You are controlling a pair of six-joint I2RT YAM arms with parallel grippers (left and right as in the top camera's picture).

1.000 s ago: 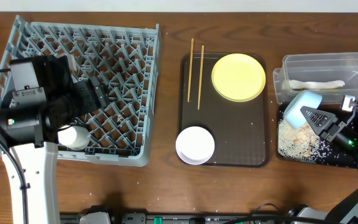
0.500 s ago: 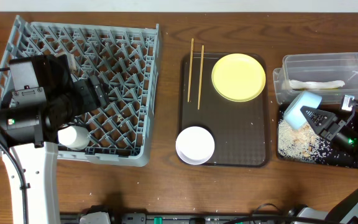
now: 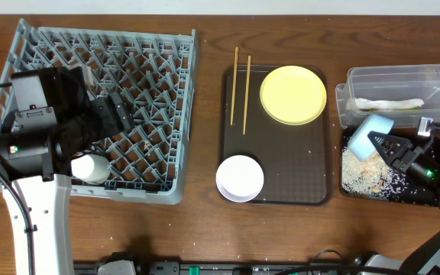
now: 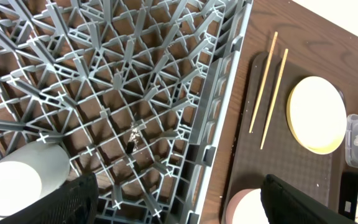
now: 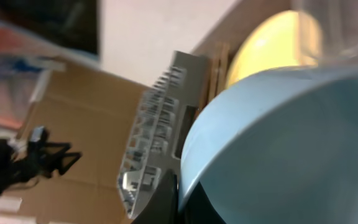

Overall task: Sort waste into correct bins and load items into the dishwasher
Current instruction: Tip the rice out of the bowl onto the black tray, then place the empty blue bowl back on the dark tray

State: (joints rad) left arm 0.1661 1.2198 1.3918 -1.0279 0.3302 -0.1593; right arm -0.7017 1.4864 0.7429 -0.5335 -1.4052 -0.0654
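The rice crumbs are on the black tray, so my right gripper will next turn the blue bowl upright, move across to the brown tray and go down next to the white bowl.
My right gripper (image 3: pixel 380 142) is shut on the rim of the light blue bowl (image 3: pixel 373 131), holding it tipped on its side over the flat black tray (image 3: pixel 431 197). Whitish rice crumbs (image 3: pixel 363 175) lie spread on that tray. The bowl fills the lower right part of the right wrist view (image 5: pixel 284 143). The clear tub (image 3: pixel 403 80) behind holds the long white napkin piece (image 3: pixel 388 104). My left gripper (image 4: pixel 179 214) is open over the grey dish rack (image 3: pixel 143 53), near its middle. A white cup (image 3: pixel 90 168) lies in the rack. The yellow plate (image 3: pixel 293 94), white bowl (image 3: pixel 240 177) and two chopsticks (image 3: pixel 241 84) rest on the brown serving tray (image 3: pixel 312 164).
The left arm's body (image 3: pixel 44 130) covers the rack's left front part. The rack's rim (image 4: pixel 213 118) stands beside the brown tray. The green-yellow wrapper is not in view.
The tipped blue bowl has shifted slightly in my right gripper over the black tray. The left arm has not moved.
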